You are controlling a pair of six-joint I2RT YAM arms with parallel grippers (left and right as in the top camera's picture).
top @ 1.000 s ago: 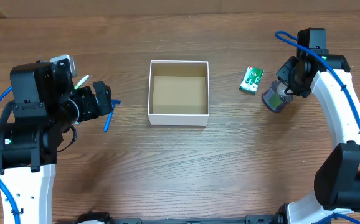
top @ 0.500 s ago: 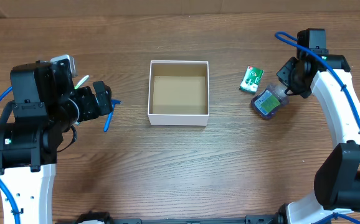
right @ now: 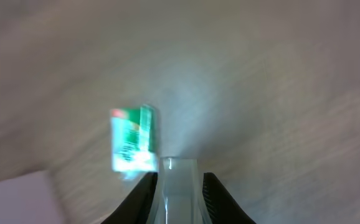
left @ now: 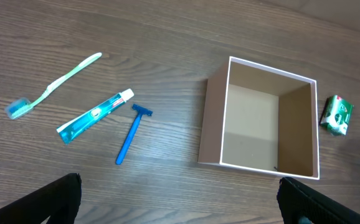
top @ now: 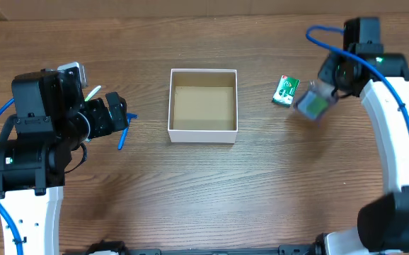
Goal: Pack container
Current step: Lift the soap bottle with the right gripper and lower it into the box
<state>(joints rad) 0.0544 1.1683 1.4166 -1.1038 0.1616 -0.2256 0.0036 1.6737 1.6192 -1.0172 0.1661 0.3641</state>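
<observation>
I will move the bottle (top: 310, 105) to the left in the overhead view with my right gripper next, then lower it into the container's far half (top: 195, 95) and release it, because the container's bottom is empty.
The container (top: 203, 132) is a square white box with a brown inside, open and empty, at the table's middle; it also shows in the left wrist view (left: 211, 118). My right gripper (top: 326, 91) is shut on a small clear bottle (top: 310, 105) with blue-green contents and holds it above the table, right of a green-and-white packet (top: 286, 91). In the blurred right wrist view the bottle (right: 179, 200) sits between the fingers (right: 179, 180), with the packet (right: 132, 140) beyond. My left gripper (top: 116, 113) is open and empty, left of the container; its wide-apart fingers (left: 180, 211) frame the bottom of the left wrist view.
A light green toothbrush (left: 55, 84), a toothpaste tube (left: 96, 116) and a blue razor (left: 130, 132) lie on the wood table left of the container. The razor (top: 123, 133) partly shows under my left arm. The packet (left: 337, 115) lies right of the container.
My right gripper has risen and shifted slightly toward the back with the bottle, which was low by the table a second ago. The left arm has not moved.
</observation>
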